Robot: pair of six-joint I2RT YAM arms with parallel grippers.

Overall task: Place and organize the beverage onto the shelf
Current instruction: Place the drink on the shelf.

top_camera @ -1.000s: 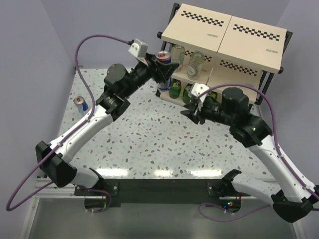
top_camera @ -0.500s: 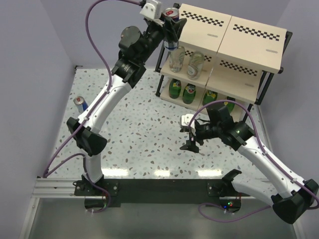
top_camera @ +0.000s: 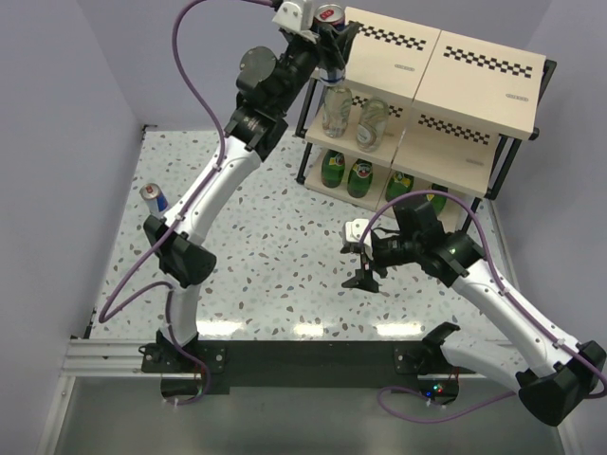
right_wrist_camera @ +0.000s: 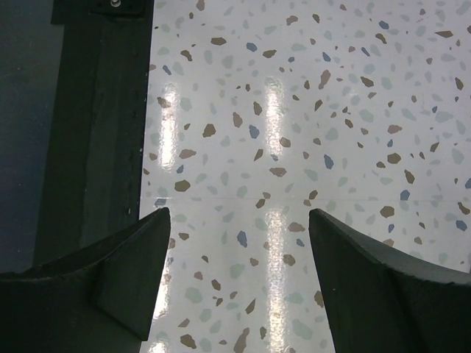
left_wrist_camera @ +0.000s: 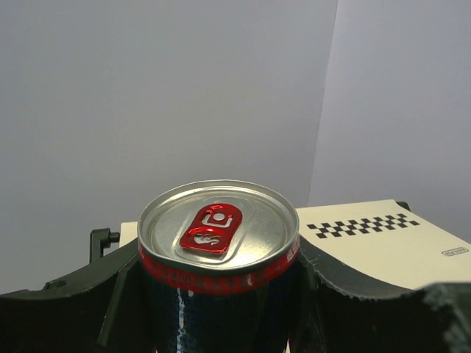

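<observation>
I will move my left gripper to the right in the top view, lower it and let go of the can, because the end of the shelf's top board above the bottles is empty.
My left gripper (top_camera: 327,33) is shut on a blue-and-silver can (top_camera: 329,19), held upright at the top left corner of the shelf (top_camera: 446,66). In the left wrist view the can (left_wrist_camera: 218,235) fills the jaws of the left gripper (left_wrist_camera: 218,301), with the shelf's top board (left_wrist_camera: 383,246) just behind it to the right. Two clear bottles (top_camera: 336,112) (top_camera: 373,121) stand on the middle tier. Several green bottles (top_camera: 360,176) stand on the bottom tier. Another can (top_camera: 154,197) stands on the table at the left. My right gripper (top_camera: 363,265) (right_wrist_camera: 239,220) hangs open over bare table.
The speckled table (top_camera: 266,256) runs between the shelf and the arm bases. A black mounting rail (top_camera: 303,355) (right_wrist_camera: 96,110) lines the near edge. Purple walls close in on the left and back.
The left arm has lifted the can from in front of the lower tiers up to the top board's left corner. The right gripper has pulled back from the shelf and opened.
</observation>
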